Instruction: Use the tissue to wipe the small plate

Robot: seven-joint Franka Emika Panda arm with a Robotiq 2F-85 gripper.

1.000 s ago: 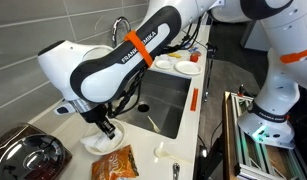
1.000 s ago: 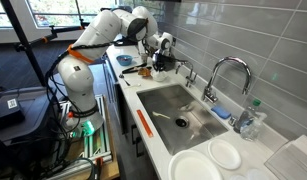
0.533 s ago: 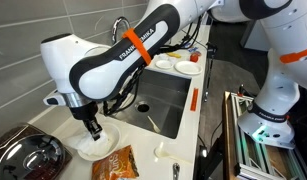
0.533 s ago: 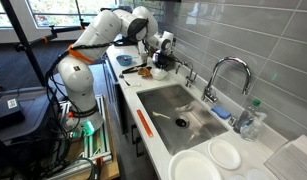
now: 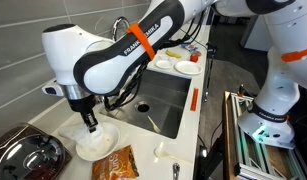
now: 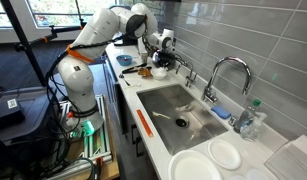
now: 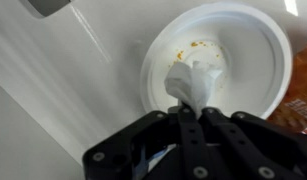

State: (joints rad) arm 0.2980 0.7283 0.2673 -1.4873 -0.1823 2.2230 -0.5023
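Note:
Next, my gripper rises off the plate, moves across and lowers over the counter between snack packet and sink (image 5: pixel 143 140) to release the tissue, as that spot is empty.
A small white plate (image 7: pixel 238 45) with orange-brown smears sits on the white counter; it also shows in an exterior view (image 5: pixel 103 140). My gripper (image 7: pixel 191 108) is shut on a crumpled white tissue (image 7: pixel 196 82) that hangs over the plate's near rim. In an exterior view the gripper (image 5: pixel 90 124) is just above the plate's left part. In the far exterior view the gripper (image 6: pixel 160 62) is small and the plate is visible just below it.
A brown snack packet (image 5: pixel 115 163) lies next to the plate. A dark metal lid (image 5: pixel 23 157) is at the counter's end. The sink (image 6: pixel 178 112) with faucet (image 6: pixel 225 75) lies beside it. White plates (image 6: pixel 208 160) and an orange tool (image 6: pixel 144 122) sit along the counter.
My gripper with the tissue has moved across the plate toward the wall side and lifted slightly; the plate is more exposed in the exterior view.

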